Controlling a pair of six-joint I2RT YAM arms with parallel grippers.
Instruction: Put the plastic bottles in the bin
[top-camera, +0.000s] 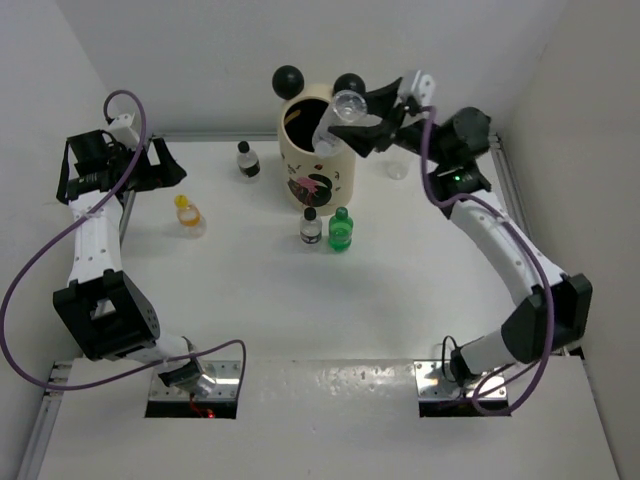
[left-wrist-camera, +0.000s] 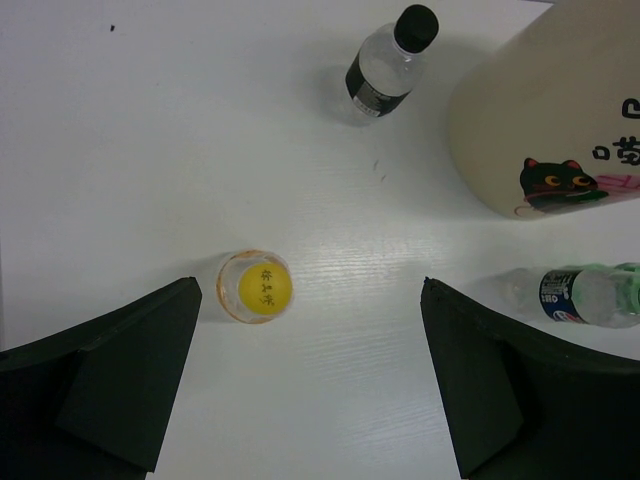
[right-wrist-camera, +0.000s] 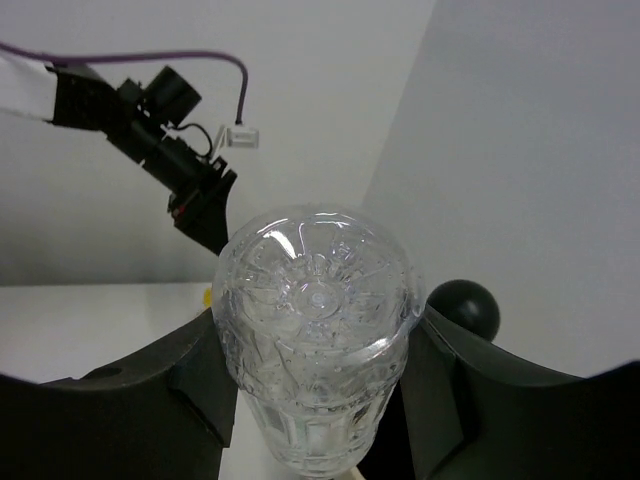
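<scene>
The bin's opening (top-camera: 305, 123) (right-wrist-camera: 388, 445) lies below the gripper and to its left in the top view, so next my right gripper should go sideways and down to release the clear bottle.
The cream bin (top-camera: 318, 150) with two black ball ears stands at the back middle; its side also shows in the left wrist view (left-wrist-camera: 540, 130). My right gripper (top-camera: 365, 125) is shut on the taller clear bottle (top-camera: 340, 118), tilted over the bin's rim, base toward the wrist camera (right-wrist-camera: 315, 330). A black-capped bottle (top-camera: 247, 160) stands left of the bin. Another black-capped bottle (top-camera: 311, 226) and the green bottle (top-camera: 341, 229) stand in front of it. The yellow-capped bottle (top-camera: 188, 213) stands at the left. My left gripper (left-wrist-camera: 310, 390) is open above the table, the yellow-capped bottle (left-wrist-camera: 254, 286) near its left finger.
White walls close the table on three sides. A small clear object (top-camera: 397, 167) lies right of the bin. Metal plates (top-camera: 195, 385) hold the arm bases at the near edge.
</scene>
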